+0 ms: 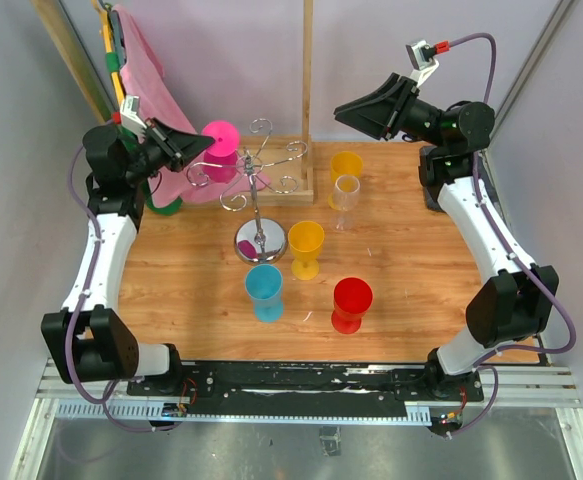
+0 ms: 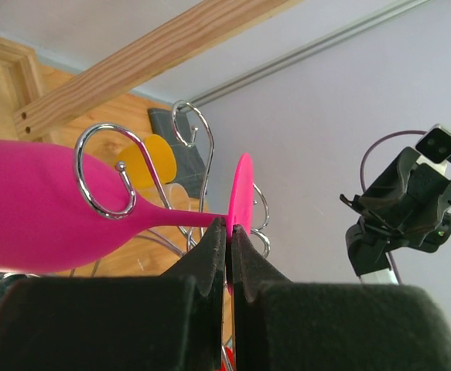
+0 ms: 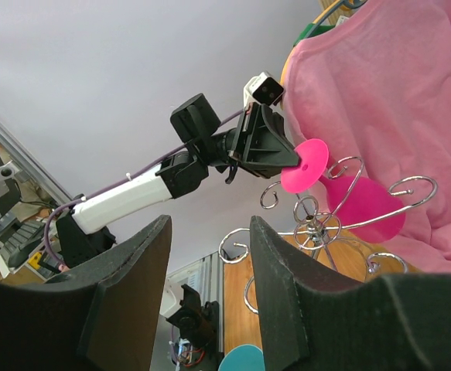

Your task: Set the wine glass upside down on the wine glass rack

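Note:
The left gripper lowers the foot to the rack's nearest curl down below next and releases it, since stem shows between that curl and the foot.
A pink wine glass hangs tilted, foot up and bowl down, at the left side of the wine glass rack. My left gripper is shut on the rim of the glass's flat foot. In the left wrist view the stem crosses one curled arm of the rack, with the bowl beyond it. I cannot tell whether the stem rests on the wire. My right gripper hangs open and holds nothing, raised at the back right, apart from the rack.
Yellow, blue, red and clear glasses stand upright around the rack's round base. Behind are a wooden frame with an upright post and a pink cloth.

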Available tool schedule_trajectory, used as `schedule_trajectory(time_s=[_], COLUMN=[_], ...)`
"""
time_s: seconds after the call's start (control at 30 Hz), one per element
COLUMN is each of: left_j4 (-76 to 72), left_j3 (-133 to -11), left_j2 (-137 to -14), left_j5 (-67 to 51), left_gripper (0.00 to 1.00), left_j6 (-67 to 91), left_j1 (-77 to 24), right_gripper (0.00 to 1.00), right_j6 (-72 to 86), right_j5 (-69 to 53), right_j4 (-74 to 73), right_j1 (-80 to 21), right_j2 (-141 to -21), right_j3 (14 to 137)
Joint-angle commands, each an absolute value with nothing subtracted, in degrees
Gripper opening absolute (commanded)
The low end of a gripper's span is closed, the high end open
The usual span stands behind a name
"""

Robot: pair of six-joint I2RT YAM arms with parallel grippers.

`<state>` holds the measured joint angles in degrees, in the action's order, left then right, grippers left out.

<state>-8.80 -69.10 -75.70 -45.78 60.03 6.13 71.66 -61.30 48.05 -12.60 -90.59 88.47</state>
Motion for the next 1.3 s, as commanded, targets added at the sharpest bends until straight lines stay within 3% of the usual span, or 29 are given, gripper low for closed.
schedule_trajectory(time_s=[0.0,0.8,1.27], left_j4=[-14.8,-16.2,-13.7], left_j3=[-70.7,-69.2,-67.6], left_j2=[-77.0,-77.4,-76.5], left_j5=[-45.8,-32.0,-30.7], left_gripper=[0.00,0.00,0.00], left_j6=[62.6,63.3,61.0], left_j1=[5.9,5.0,5.1], right_gripper=[0.47,0.47,0.47], right_j6=[70.4,69.6,69.6], right_j5=[-61.5,-61.6,-61.7], right_j4=[49.0,48.4,48.6], right_j1=[-12.2,-12.4,-12.6], right_j2=[-89.0,-89.1,-89.4], right_j3=[88.7,87.9,87.7])
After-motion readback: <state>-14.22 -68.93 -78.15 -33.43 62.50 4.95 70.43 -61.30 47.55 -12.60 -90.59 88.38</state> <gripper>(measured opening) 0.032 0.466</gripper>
